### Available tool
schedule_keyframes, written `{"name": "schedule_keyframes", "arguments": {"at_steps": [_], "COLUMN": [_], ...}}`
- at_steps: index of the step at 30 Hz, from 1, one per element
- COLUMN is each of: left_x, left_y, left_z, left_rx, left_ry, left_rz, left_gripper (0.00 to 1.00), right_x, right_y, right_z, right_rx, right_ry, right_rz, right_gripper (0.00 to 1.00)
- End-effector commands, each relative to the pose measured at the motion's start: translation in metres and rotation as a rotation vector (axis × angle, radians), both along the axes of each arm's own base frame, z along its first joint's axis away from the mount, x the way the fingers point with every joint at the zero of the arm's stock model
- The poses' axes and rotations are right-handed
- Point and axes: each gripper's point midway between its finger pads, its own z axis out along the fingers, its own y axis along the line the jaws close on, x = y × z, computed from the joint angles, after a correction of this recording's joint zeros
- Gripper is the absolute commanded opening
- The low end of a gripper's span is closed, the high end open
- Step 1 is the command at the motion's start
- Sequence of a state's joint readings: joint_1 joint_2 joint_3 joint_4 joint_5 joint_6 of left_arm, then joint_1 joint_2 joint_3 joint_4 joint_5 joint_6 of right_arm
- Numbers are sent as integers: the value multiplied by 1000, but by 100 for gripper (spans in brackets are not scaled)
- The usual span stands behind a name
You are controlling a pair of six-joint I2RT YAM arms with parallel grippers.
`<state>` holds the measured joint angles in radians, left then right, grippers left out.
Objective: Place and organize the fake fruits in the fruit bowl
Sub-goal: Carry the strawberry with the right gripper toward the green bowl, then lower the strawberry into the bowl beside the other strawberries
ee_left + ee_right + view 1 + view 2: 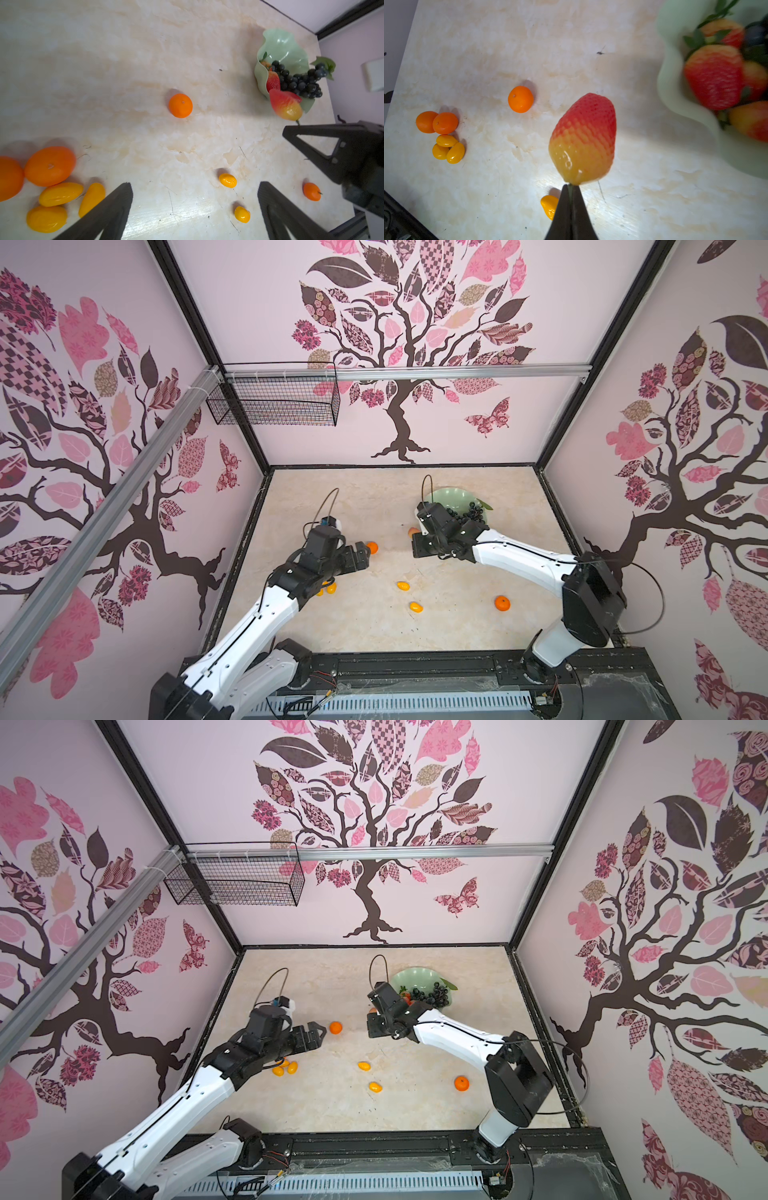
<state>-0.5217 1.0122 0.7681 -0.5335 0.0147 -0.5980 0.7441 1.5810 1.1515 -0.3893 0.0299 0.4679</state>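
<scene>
The strawberry is hanging outside the bowl. My right gripper needs to move over the bowl's near rim (714,128) and go down to release the stem beside the other strawberries.
My right gripper (571,187) is shut on the thin stem of the red-yellow strawberry (583,139), holding it off the table just short of the rim of the mint fruit bowl (668,83). The left wrist view shows the strawberry against the bowl's near edge (280,45). Strawberries (714,76) and a dark grape bunch (301,83) lie in the bowl. My left gripper (195,187) is open and empty over the table, near a lone orange (372,548). Two oranges (49,166) and three yellow ovals (60,194) cluster beside the left arm.
Two more yellow ovals (403,585) (415,607) and an orange (502,603) lie loose on the marble table, towards the front. A black wire mesh basket (274,400) hangs from the rail at the back left. Patterned walls enclose the table on three sides.
</scene>
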Motion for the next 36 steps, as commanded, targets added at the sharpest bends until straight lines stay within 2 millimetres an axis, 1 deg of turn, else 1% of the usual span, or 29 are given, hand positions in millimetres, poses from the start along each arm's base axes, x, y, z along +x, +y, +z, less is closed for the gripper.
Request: {"name": "schedule_keyframes", "arguments": {"at_steps": [1, 4, 6, 9, 12, 15, 18, 21, 23, 25, 28, 30, 32, 36], "left_x": [25, 39, 53, 77, 95, 106, 108, 106, 108, 115, 127, 131, 133, 132], "left_y": [-34, -67, -84, -104, -125, -145, -159, -161, -158, -150, -139, -137, -135, -138], "left_z": [32, 39, 49, 65, 78, 83, 78, 68, 72, 74, 76, 75, 72, 70], "left_rx": [-3, -9, -16, -11, -20, -56, -86, -118, -155, -169, -252, -280, -278, -289], "left_ry": [-120, -135, -157, -196, -226, -253, -260, -246, -240, -238, -209, -195, -187, -175], "left_rz": [-48, -125, -157, -186, -238, -295, -359, -400, -411, -396, -367, -357, -351, -358], "left_gripper": [98, 98, 98, 98, 98, 98, 98, 98, 98, 98, 98, 98, 98, 98], "right_x": [1, 1, 2, 5, 10, 17, 23, 31, 37, 42, 44, 45, 47, 56], "right_y": [-37, -57, -64, -72, -81, -86, -92, -101, -106, -108, -103, -102, -102, -99], "right_z": [6, 3, 0, -5, -9, -10, -14, -21, -24, -27, -32, -39, -44, -47], "right_rx": [-85, -139, -172, -210, -247, -247, -257, -277, -271, -245, -229, -234, -244, -244], "right_ry": [-36, -22, -9, 14, 26, 33, 49, 69, 81, 110, 148, 164, 171, 173], "right_rz": [1, 29, 58, 90, 93, 87, 89, 84, 75, 69, 82, 85, 84, 85], "right_gripper": [0, 0, 0, 0, 0, 0, 0, 0, 0, 0, 0, 0, 0, 0]}}
